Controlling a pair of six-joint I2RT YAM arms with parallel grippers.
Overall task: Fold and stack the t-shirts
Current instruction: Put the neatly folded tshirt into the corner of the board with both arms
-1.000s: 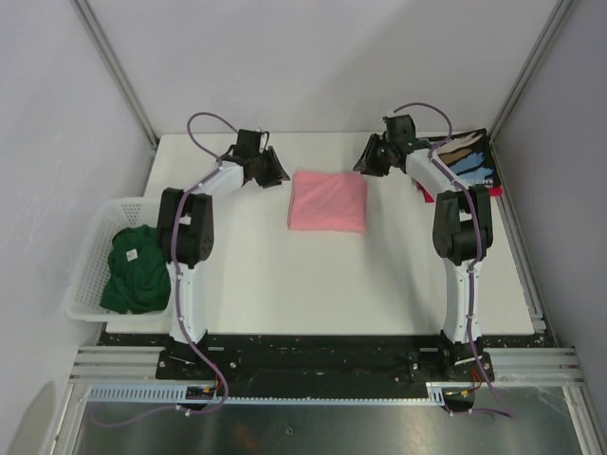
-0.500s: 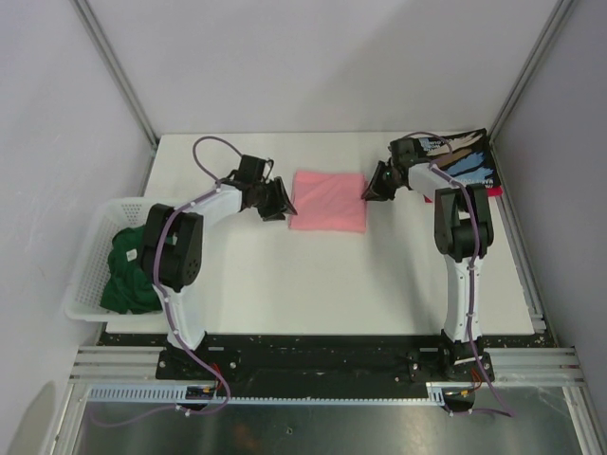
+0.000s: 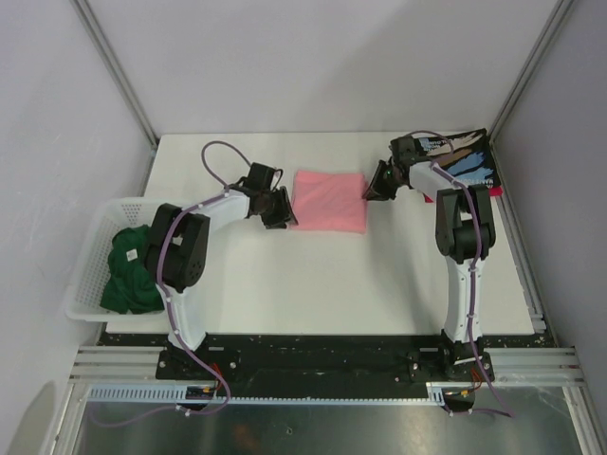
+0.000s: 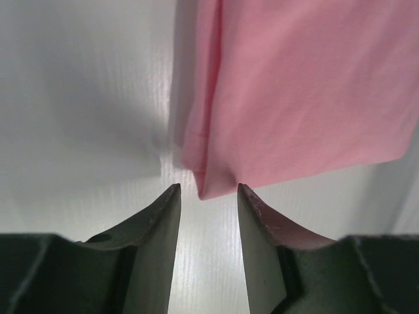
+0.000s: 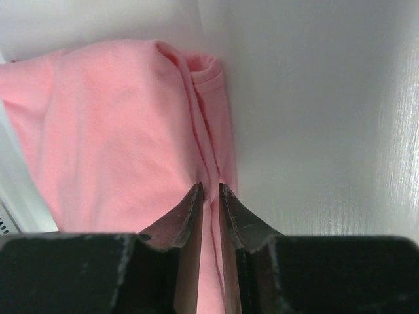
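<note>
My left gripper is open, and the pink shirt's near corner [image 3: 293, 226] [image 4: 207, 188] on the basket side already points between its fingers. It needs to move slightly onto that corner and close there.
A folded light pink t-shirt [image 3: 329, 201] lies at the middle back of the table. My left gripper [image 3: 283, 214] is open at its near left corner; in the left wrist view the shirt's corner [image 4: 216, 176] sits just ahead of the gap between the fingers. My right gripper [image 3: 370, 188] is shut on the pink shirt's right edge [image 5: 211, 167]. A dark green t-shirt [image 3: 133, 268] lies crumpled in the white basket [image 3: 83, 270] at the left. A black t-shirt with blue and tan streaks [image 3: 463, 161] lies at the back right on a red one [image 3: 429, 195].
The white basket stands at the table's left edge beside the left arm. Metal frame posts [image 3: 114, 66] rise at the back corners. White table surface [image 3: 322, 275] lies in front of the pink shirt.
My left gripper has moved toward the near side and right, to the pink shirt's near left corner. My right gripper has come down onto the shirt's right edge and closed on it.
</note>
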